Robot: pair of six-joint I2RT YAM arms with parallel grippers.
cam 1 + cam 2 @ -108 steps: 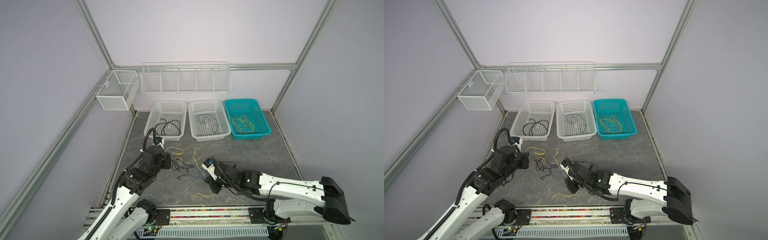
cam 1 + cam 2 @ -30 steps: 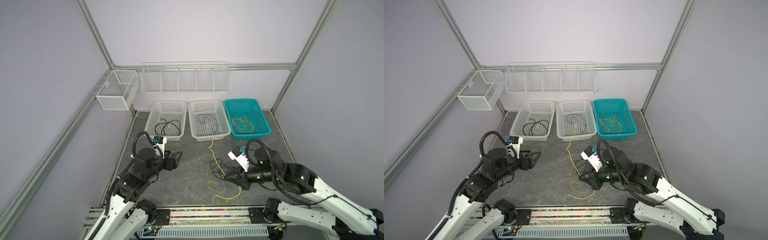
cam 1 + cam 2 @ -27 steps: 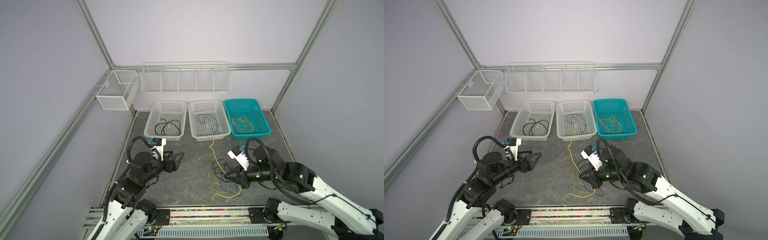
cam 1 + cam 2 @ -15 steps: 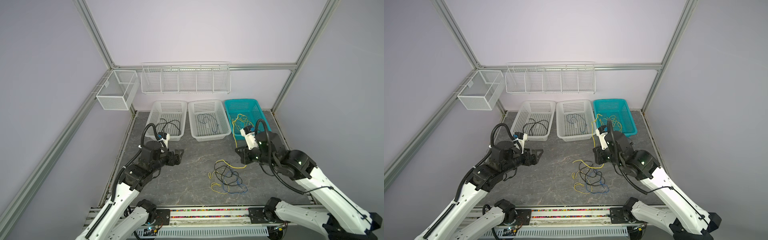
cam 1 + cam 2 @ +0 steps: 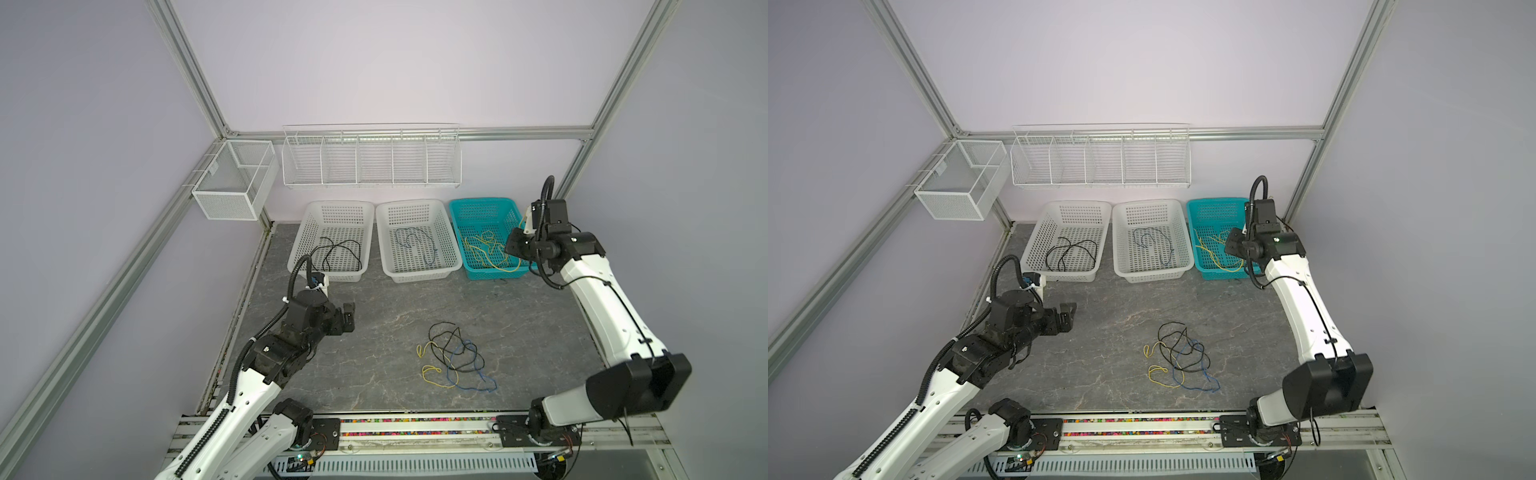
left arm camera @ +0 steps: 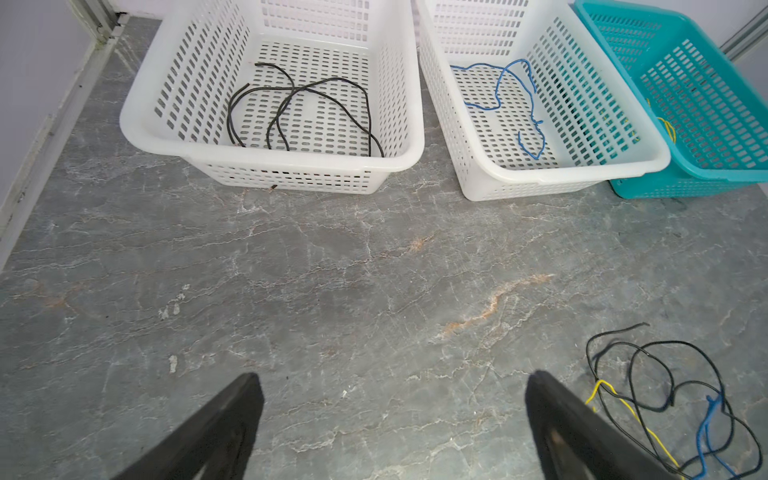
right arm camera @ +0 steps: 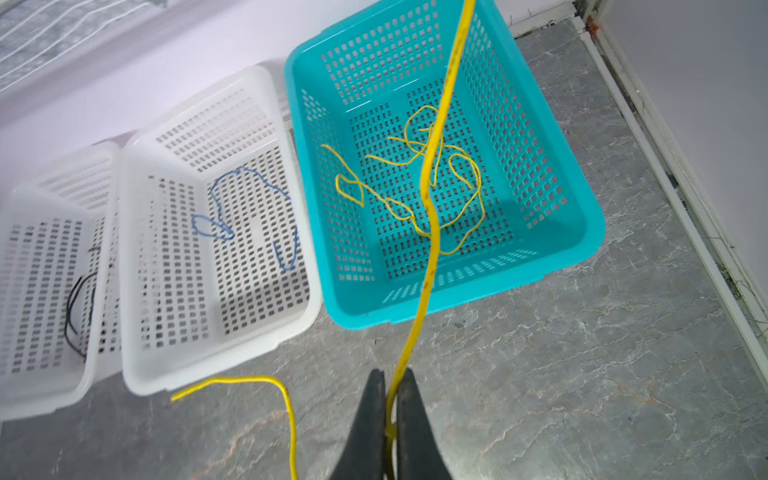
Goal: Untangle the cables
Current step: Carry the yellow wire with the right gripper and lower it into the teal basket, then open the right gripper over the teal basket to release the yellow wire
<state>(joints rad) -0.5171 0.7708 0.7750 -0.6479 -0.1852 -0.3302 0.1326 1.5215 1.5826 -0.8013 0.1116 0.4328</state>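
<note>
I need to move my right gripper outward past the teal basket's near rim next, then down over the basket's bottom to let go of the yellow cable. The teal basket already has yellow cables in it.
A loose tangle of black, blue and yellow cables (image 5: 455,357) (image 5: 1179,359) lies on the grey table in front of the baskets; the left wrist view has it beside the gripper (image 6: 665,399). My right gripper (image 5: 512,249) (image 7: 390,382) hangs at the near rim of the teal basket (image 5: 494,274), shut on a yellow cable (image 7: 432,232) that rises from its jaws across that basket. More yellow cables (image 7: 415,187) lie inside. My left gripper (image 5: 349,318) (image 6: 392,382) stands open and empty over bare table, left of the tangle.
Left white basket (image 5: 324,276) holds black cables (image 5: 338,251). Middle white basket (image 5: 419,276) holds a blue cable (image 5: 415,243). Wire racks (image 5: 370,158) hang on the back wall, and a mesh box (image 5: 232,183) on the left frame.
My right arm has carried the yellow cable from the tangle back and right to the teal basket. My left gripper has opened wider and shifted slightly.
</note>
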